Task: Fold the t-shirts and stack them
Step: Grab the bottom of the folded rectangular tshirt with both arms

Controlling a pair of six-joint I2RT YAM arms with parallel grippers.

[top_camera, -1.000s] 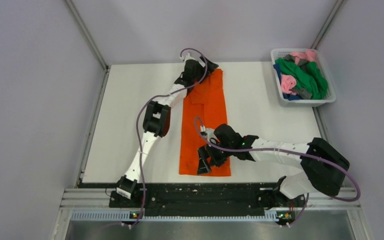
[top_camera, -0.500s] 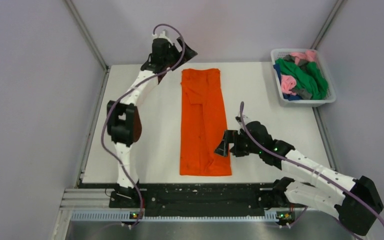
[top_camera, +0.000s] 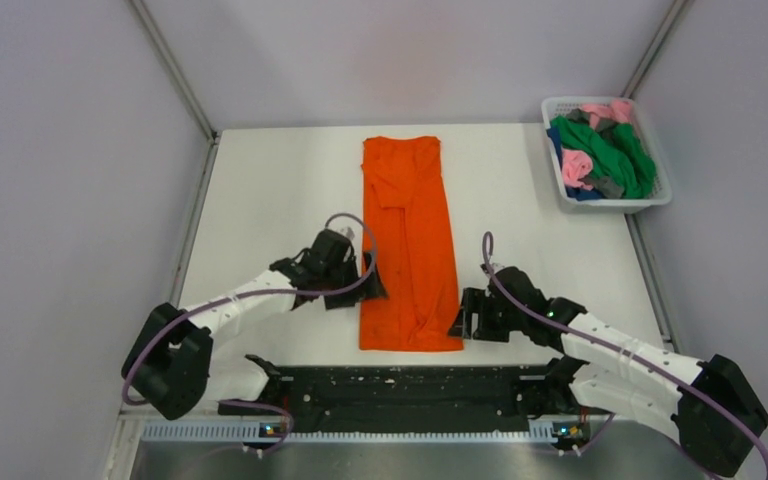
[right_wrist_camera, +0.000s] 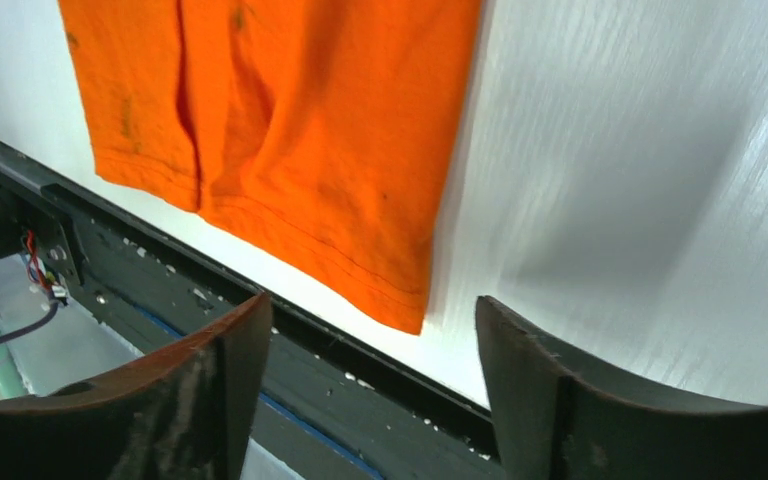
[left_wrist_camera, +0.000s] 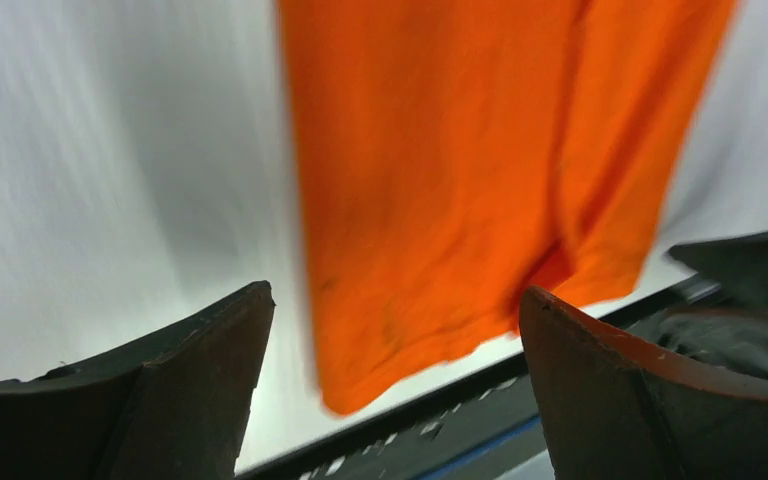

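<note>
My fingers are farther from the black bar than the shirt's hem corner on this side, so next I will move my left gripper back along the shirt's edge and down onto that corner.
A bright orange t-shirt (top_camera: 409,240) lies flat on the white table as a long narrow strip, sides folded in, running from the far edge to the near edge. My left gripper (top_camera: 372,285) is open and empty just left of the shirt's lower part. My right gripper (top_camera: 463,318) is open and empty beside the shirt's near right corner. The left wrist view shows the shirt's near left corner (left_wrist_camera: 430,200) between and beyond my fingers (left_wrist_camera: 210,360). The right wrist view shows the near right corner (right_wrist_camera: 300,140) above my fingers (right_wrist_camera: 530,370).
A white mesh basket (top_camera: 650,200) at the far right holds green (top_camera: 605,150), pink and grey shirts in a heap. A black rail (top_camera: 400,385) runs along the table's near edge. Grey walls stand on both sides.
My left arm has swung from the far left corner down to the shirt's near left side. My right gripper has dropped a little toward the shirt's near right corner. The shirt has not moved.
</note>
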